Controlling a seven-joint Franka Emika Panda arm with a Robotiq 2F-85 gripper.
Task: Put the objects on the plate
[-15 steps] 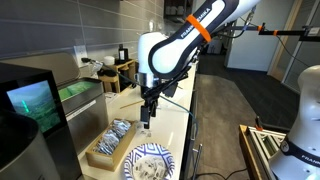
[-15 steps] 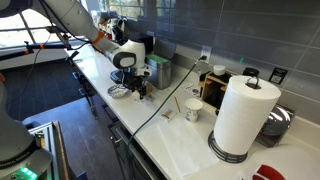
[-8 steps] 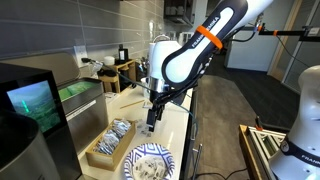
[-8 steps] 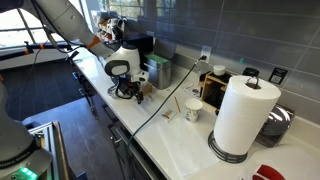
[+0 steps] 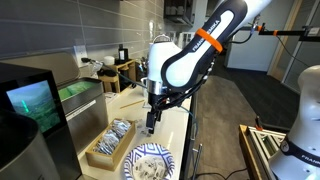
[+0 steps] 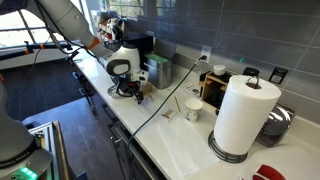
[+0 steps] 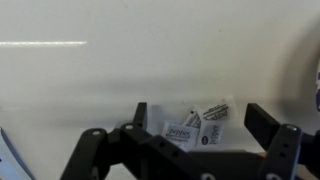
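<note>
My gripper needs to move a little away from my base next, then go down with its fingers open around one small white packet (image 5: 146,131) (image 7: 205,125).
Several small white packets (image 7: 196,127) with black print lie in a loose pile on the pale counter. In the wrist view my gripper (image 7: 200,128) is open, its two dark fingers standing either side of the packets, just above them. The round white plate with the blue pattern (image 5: 150,163) sits at the near end of the counter, beside the wooden tray; my gripper (image 5: 150,124) hangs just beyond its far rim. In an exterior view my gripper (image 6: 132,90) is low over the counter. The plate is visible there.
A wooden tray (image 5: 108,146) with blue-and-white items lies beside the plate. A dark green cable (image 6: 165,103) runs across the counter. A paper towel roll (image 6: 241,115), a small cup (image 6: 193,110) and a wooden box (image 6: 218,88) stand further along. A black appliance (image 5: 38,108) flanks the tray.
My arm has shifted slightly sideways and lowered toward the counter between one second ago and half a second ago. Since then nothing has visibly moved.
</note>
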